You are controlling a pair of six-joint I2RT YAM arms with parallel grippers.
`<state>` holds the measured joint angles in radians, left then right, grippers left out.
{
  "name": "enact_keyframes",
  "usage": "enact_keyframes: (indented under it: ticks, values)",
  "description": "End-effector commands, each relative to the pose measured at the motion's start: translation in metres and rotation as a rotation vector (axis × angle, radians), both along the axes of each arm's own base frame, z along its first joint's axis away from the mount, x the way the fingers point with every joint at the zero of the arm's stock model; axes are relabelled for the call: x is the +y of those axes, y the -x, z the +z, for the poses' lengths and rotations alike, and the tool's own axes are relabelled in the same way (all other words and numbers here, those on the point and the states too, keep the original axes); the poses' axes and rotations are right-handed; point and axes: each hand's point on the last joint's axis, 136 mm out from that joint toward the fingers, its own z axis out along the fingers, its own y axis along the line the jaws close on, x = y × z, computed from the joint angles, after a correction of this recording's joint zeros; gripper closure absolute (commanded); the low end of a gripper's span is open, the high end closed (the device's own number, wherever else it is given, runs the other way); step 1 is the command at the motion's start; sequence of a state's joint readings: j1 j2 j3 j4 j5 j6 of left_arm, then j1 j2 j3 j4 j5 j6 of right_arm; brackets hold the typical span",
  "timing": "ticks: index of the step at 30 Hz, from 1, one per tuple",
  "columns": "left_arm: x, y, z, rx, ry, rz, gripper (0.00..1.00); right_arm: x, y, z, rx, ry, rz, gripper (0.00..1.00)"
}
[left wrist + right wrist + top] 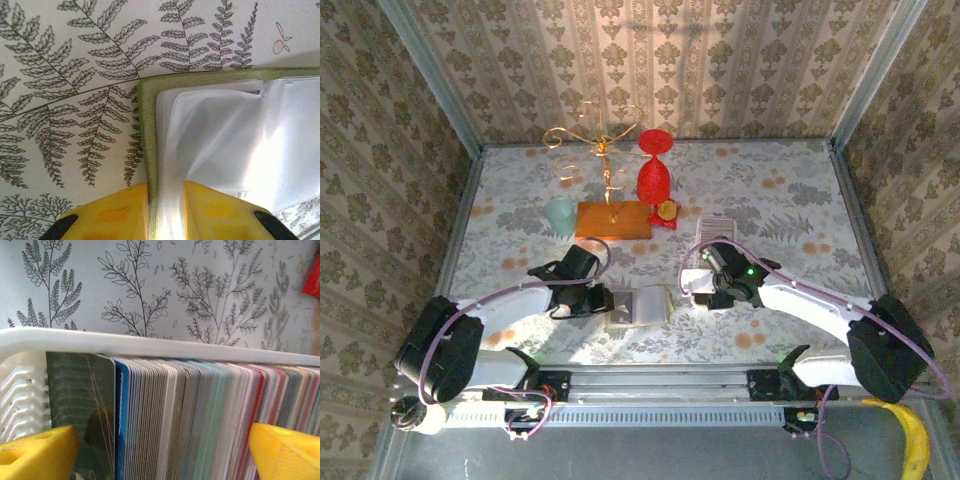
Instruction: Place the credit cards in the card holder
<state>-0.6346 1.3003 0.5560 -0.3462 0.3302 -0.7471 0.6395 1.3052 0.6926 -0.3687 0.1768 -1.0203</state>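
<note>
The dark green card is behind the middle of my right gripper, so I will move my right gripper back over the near end of the stack next.
The card holder [642,305] lies open near the table's front middle, a green-edged cover with clear plastic sleeves [225,135]. My left gripper [604,300] is shut on its left edge; in the left wrist view the yellow fingers [110,212] pinch the green border and the sleeves together. The credit cards [175,415] stand on edge in a tight stack, dark green, blue, whitish and pinkish, inside a white slotted tray [150,342]. My right gripper [162,450] hangs open over that stack, one finger at its dark green end and the other partway along it. From above, the tray [713,226] sits just beyond the right gripper [701,268].
At the back stand a gold wire stand on an orange base [612,220], a red mesh goblet [654,172] and a pale teal cup [560,214]. Papered walls close the table in at the left, right and back. A banana [916,442] lies off the table at the front right.
</note>
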Motion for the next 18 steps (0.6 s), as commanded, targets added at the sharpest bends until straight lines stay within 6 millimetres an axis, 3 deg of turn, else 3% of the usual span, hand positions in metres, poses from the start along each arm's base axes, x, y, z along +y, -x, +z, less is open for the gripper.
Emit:
enact_keyframes:
  ticks: [1,12,18]
  values:
    - [-0.001,0.003,0.002,-0.013,0.010,-0.022,0.77,0.001,-0.002,-0.007,0.024,0.035,0.013,0.13]
    - [0.000,0.004,0.000,-0.010,0.008,-0.023,0.78,-0.003,0.002,0.009,0.003,0.036,0.029,0.55]
    - [0.000,0.004,-0.001,-0.006,0.008,-0.021,0.79,-0.006,0.010,0.005,0.022,0.038,0.037,0.74]
